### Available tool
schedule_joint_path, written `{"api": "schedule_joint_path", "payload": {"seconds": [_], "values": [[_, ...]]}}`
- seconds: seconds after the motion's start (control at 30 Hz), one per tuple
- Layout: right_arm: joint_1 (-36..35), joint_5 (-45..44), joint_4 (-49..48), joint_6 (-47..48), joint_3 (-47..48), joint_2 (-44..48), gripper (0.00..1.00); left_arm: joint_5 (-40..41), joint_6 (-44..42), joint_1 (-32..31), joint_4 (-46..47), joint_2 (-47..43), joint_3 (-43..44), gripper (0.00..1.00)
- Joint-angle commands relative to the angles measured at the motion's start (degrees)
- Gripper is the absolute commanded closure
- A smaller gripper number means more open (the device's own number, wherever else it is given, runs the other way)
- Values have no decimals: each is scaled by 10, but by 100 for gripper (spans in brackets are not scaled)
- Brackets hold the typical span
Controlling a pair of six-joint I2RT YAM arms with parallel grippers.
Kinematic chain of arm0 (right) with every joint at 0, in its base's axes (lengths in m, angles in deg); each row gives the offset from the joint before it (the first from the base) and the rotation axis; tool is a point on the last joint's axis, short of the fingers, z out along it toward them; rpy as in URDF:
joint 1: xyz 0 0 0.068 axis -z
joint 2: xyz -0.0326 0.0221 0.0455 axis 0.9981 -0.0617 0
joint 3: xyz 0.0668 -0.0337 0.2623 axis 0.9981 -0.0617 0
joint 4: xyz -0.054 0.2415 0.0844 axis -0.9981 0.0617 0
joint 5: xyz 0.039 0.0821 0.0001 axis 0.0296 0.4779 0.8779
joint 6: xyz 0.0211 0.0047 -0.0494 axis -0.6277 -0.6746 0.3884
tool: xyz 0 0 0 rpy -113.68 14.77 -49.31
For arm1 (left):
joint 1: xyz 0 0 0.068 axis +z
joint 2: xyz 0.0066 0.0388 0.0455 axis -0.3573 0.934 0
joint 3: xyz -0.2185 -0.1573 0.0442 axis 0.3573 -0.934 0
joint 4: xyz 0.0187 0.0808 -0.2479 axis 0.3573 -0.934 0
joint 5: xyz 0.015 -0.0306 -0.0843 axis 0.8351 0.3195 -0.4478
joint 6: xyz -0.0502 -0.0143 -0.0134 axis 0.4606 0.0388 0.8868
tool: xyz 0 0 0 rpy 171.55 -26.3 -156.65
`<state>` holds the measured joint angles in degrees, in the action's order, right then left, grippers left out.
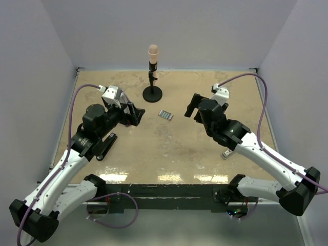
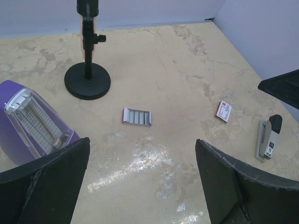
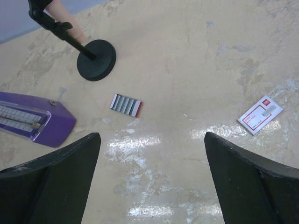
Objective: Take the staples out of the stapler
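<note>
The stapler [image 2: 267, 137] is lying beneath my arm, so I should swing my right gripper back and to the right in the top view and lower it onto the stapler's black end.
The staples [image 1: 165, 115] lie as a short ribbed silvery strip on the table between my two grippers, also in the left wrist view [image 2: 137, 117] and the right wrist view [image 3: 125, 104]. The stapler [image 2: 267, 137], slim and grey-black, lies flat at the right. In the top view only a small end of it [image 1: 227, 152] shows beneath my right arm. My left gripper [image 1: 132, 114] [image 2: 142, 149] is open and empty, left of the strip. My right gripper [image 1: 191, 106] [image 3: 152, 140] is open and empty, right of the strip.
A black microphone stand [image 1: 152, 92] stands at the back middle, behind the strip. A purple wedge-shaped object [image 2: 32, 123] [image 3: 32, 121] lies on the left side. A small red-and-white box [image 2: 224, 111] [image 3: 260, 114] lies between the strip and the stapler. Walls enclose three sides of the table.
</note>
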<state>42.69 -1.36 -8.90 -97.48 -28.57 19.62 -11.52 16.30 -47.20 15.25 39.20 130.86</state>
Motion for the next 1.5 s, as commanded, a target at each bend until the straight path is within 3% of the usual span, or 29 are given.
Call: {"api": "schedule_joint_path", "payload": {"seconds": [0.0, 0.37, 0.5, 0.63, 0.83, 1.1, 1.47], "values": [[0, -49, 10, -36, 20, 10, 1, -4, 6, 0, 24, -9, 9, 1], [7, -163, 130, -119, 23, -23, 1, -1, 5, 0, 25, -14, 9, 1], [92, -162, 220, -170, 23, -68, 3, -2, 5, -1, 23, -14, 9, 1], [217, -95, 220, -151, -13, -83, 5, 0, 4, -3, 23, -16, 9, 1], [300, -36, 223, -209, -77, -59, 7, 3, 2, -5, 24, -25, 9, 1], [357, -20, 212, -241, -113, -96, 17, 11, 0, -8, 21, -38, 11, 1], [374, -28, 164, -271, -139, -142, 27, 20, -1, -12, 19, -45, 10, 1]]}}
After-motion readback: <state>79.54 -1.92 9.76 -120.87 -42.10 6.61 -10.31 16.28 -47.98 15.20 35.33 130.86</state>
